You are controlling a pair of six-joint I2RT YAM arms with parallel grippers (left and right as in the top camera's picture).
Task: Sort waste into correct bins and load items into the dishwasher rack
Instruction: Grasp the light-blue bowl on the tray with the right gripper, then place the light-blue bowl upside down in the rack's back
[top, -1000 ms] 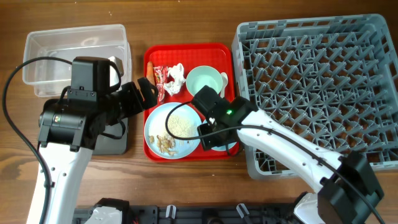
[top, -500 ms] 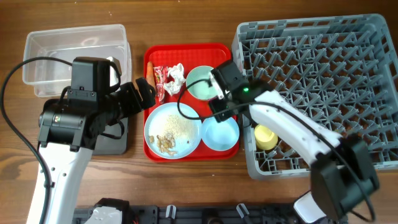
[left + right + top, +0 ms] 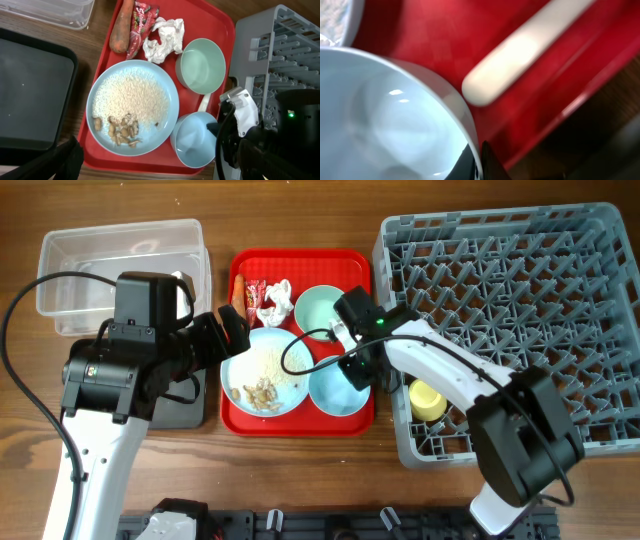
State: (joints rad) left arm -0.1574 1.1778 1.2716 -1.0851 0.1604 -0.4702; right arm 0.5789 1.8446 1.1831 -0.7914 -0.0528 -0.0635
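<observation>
The robot's right gripper should go up, outward over the rack's side, then down to let go of the light blue bowl (image 3: 385, 115) on the rack's wires beyond the yellow cup, since those wires stand empty.
On the red serving tray (image 3: 300, 425) lie the pale blue plate (image 3: 265, 383) with rice and brown scraps, the mint-green bowl (image 3: 325, 310), a crumpled tissue (image 3: 277, 302), a red-and-white wrapper (image 3: 250, 295) and a carrot (image 3: 237, 290). My right gripper (image 3: 477, 162) is shut on the rim of the light blue bowl (image 3: 385, 115), one finger inside and one outside. The white spoon (image 3: 520, 55) lies just beyond that bowl. My left gripper (image 3: 232, 332) hangs open over the tray's left edge, holding nothing. The yellow cup (image 3: 428, 400) sits in the grey dishwasher rack (image 3: 520, 290).
The clear tub (image 3: 120, 265) stands at the back left. The black tray (image 3: 30, 95) lies in front of it, mostly under my left arm in the overhead view. The rack's left wall stands close against the red tray's right edge.
My right gripper came from beside the mint-green bowl to the light blue bowl and shut on its rim. The red tray with its load slid a little to the left.
</observation>
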